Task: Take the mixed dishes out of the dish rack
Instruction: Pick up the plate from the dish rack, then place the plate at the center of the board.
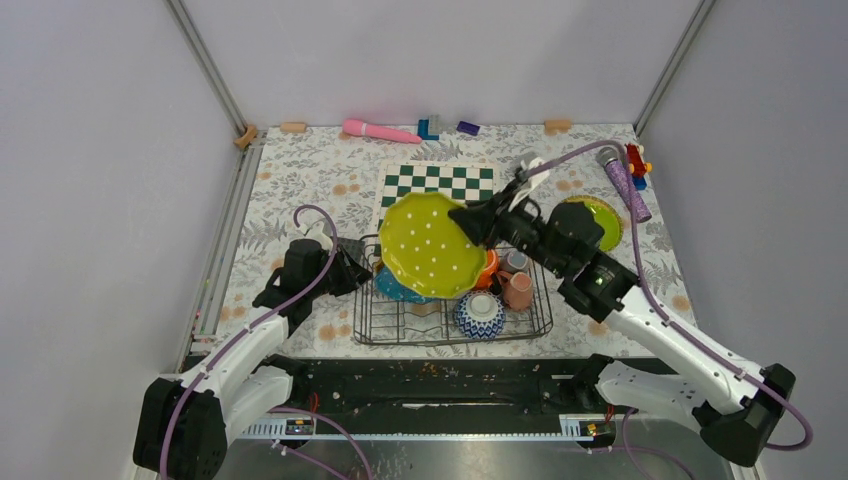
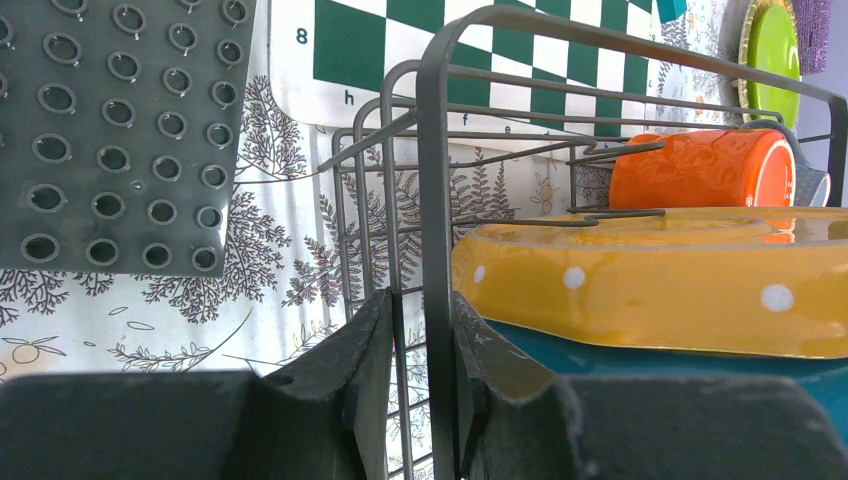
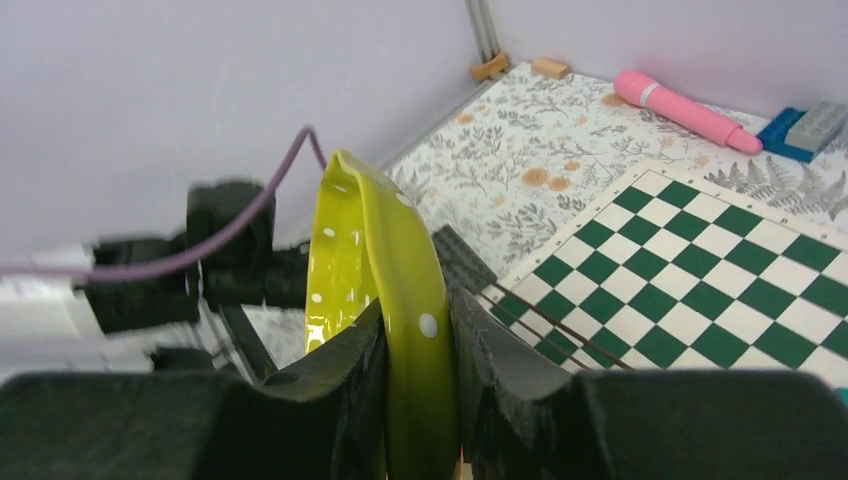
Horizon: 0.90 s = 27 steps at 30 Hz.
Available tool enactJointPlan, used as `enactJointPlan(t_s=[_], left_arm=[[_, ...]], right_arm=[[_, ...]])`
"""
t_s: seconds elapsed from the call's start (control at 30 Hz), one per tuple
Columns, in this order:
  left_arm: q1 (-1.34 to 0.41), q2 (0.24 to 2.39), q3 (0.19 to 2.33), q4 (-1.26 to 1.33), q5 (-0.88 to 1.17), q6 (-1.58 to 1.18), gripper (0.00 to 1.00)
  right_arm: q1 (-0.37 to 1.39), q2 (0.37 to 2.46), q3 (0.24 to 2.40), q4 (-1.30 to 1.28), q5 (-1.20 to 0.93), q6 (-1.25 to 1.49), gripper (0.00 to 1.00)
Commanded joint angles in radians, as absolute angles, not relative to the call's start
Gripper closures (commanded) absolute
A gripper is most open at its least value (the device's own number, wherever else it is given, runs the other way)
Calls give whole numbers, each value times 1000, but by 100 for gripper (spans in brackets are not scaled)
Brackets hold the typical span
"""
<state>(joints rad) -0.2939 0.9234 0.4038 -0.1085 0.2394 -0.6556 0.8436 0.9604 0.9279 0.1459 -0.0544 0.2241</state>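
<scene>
I need to swing my right gripper to its right in the top view, lower and release the polka-dot plate, since clear tabletop (image 1: 628, 267) beside the other green plate lies below there.
My right gripper (image 1: 467, 221) (image 3: 415, 350) is shut on the rim of a lime green polka-dot plate (image 1: 430, 246) (image 3: 385, 265), held tilted above the dish rack (image 1: 420, 338). My left gripper (image 1: 366, 270) (image 2: 422, 335) is shut on the top rim of the dish rack (image 2: 437, 190) at its left end. Inside the rack lie a yellow-orange plate (image 2: 650, 280) behind a teal plate (image 1: 393, 288) (image 2: 640, 362), an orange cup (image 1: 488, 268) (image 2: 700, 168), a small grey cup (image 1: 515, 261), a pink mug (image 1: 518, 290) and a blue-and-white bowl (image 1: 480, 314).
A green-and-white chessboard (image 1: 440, 184) (image 3: 720, 270) lies behind the rack, and a dark grey holed mat (image 2: 110, 130) sits to its left. Another green plate (image 1: 602, 222) rests on the table at right. Toys line the back edge, among them a pink handle (image 1: 380, 131).
</scene>
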Motion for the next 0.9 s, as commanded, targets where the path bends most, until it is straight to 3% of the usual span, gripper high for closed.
enactJointPlan(t_s=[0.0,0.33,0.67,0.87], left_arm=[[-295,915,417,-156,238,-632,83],[-295,898,423,-183,214,-624,83],[-295,889,426,-193,206,-618,83],[-295,890,428,-193,204,-619,80]], right_arm=[[668,987,1061,333,-200,584,100],[346,1042,1016,378,-126,935,100],[58,722,743,173,170,944,100],[6,511,620,-31,411,871,100]])
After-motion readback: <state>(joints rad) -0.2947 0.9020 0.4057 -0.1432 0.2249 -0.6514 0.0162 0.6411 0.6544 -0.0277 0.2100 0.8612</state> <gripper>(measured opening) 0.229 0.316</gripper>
